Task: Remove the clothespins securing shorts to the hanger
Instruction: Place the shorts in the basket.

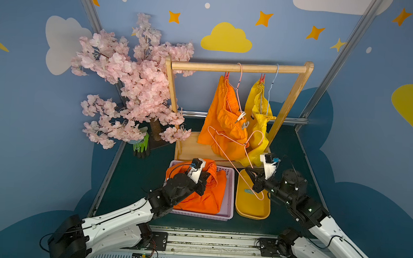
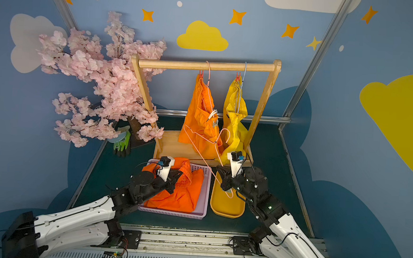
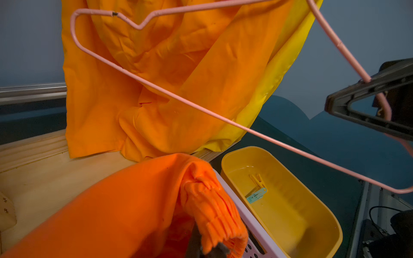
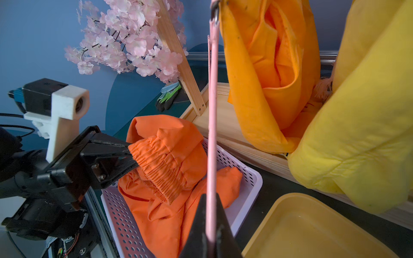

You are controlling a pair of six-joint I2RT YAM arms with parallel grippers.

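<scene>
My left gripper should next lower the raised waistband onto the orange cloth inside the purple basket below and let go of it, because the hanger is bare.
My left gripper point(image 1: 208, 177) is shut on the gathered waistband of orange shorts point(image 1: 203, 198) that lie partly in the purple basket point(image 1: 231, 185); the grip shows in the right wrist view point(image 4: 131, 154). My right gripper point(image 1: 247, 171) is shut on a bare pink hanger point(image 1: 233, 160), held off the rack and tilted over the yellow tray point(image 1: 252, 211). A teal clothespin point(image 3: 257, 195) and a yellow clothespin point(image 3: 258, 181) lie in that tray. On the rack, orange shorts point(image 1: 223, 116) and yellow shorts point(image 1: 260, 123) each hang by a red clothespin point(image 1: 226, 75) point(image 1: 262, 78). A pale clothespin point(image 1: 241, 117) sits lower on the orange pair.
The wooden rack point(image 1: 238, 67) stands at the back on a wooden base point(image 1: 187, 148). A pink blossom tree point(image 1: 134, 81) fills the back left, with green-and-black gloves point(image 1: 141, 145) at its foot. Basket and tray stand side by side in front of the rack.
</scene>
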